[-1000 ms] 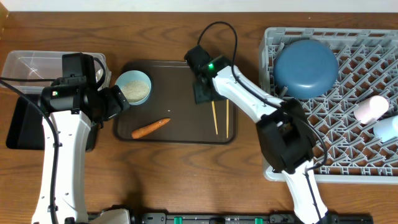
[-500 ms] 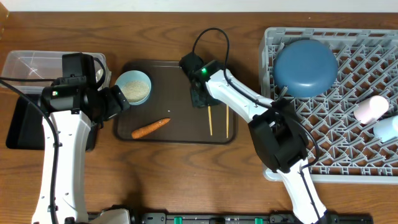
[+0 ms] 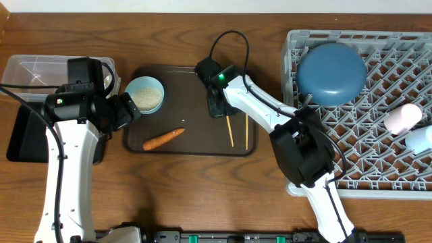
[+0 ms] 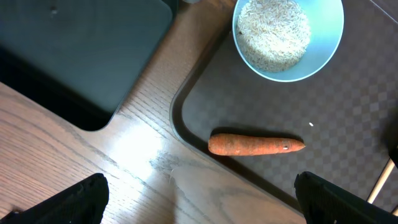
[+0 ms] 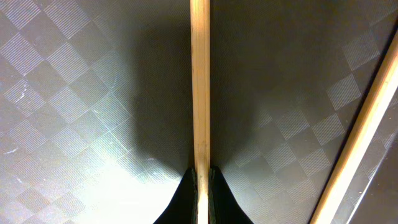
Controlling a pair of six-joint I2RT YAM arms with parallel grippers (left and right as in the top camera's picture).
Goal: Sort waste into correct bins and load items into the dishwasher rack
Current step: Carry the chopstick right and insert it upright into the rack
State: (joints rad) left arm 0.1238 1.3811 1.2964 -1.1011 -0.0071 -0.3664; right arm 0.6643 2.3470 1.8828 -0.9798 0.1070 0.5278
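My right gripper carries the chopstick up over the dishwasher rack's tray-side edge (image 3: 295, 86) next, since that part of the rack beside the dark-blue bowl is empty.
My right gripper (image 3: 218, 108) (image 5: 200, 182) is shut on the upper end of one wooden chopstick (image 3: 230, 130) (image 5: 199, 81), which lies low over the dark brown tray (image 3: 189, 84). A second chopstick (image 3: 247, 129) (image 5: 365, 127) lies just to its right. An orange carrot (image 3: 163, 139) (image 4: 255, 144) and a small pale-blue bowl (image 3: 145, 94) (image 4: 287, 37) of white rice (image 4: 273, 30) sit on the tray's left side. My left gripper (image 3: 125, 111) (image 4: 202, 205) hangs open and empty by the tray's left edge, near the carrot.
The grey dishwasher rack (image 3: 378, 145) at the right holds an upturned dark-blue bowl (image 3: 332, 73), a pinkish-white cup (image 3: 403, 117) and a light-blue cup (image 3: 420, 138). A clear tub (image 3: 37, 71) and a black tray (image 3: 23, 138) (image 4: 74, 56) stand at the far left.
My right gripper has slid slightly left and closed its jaws on the left chopstick, nudging it left. The left arm has not moved.
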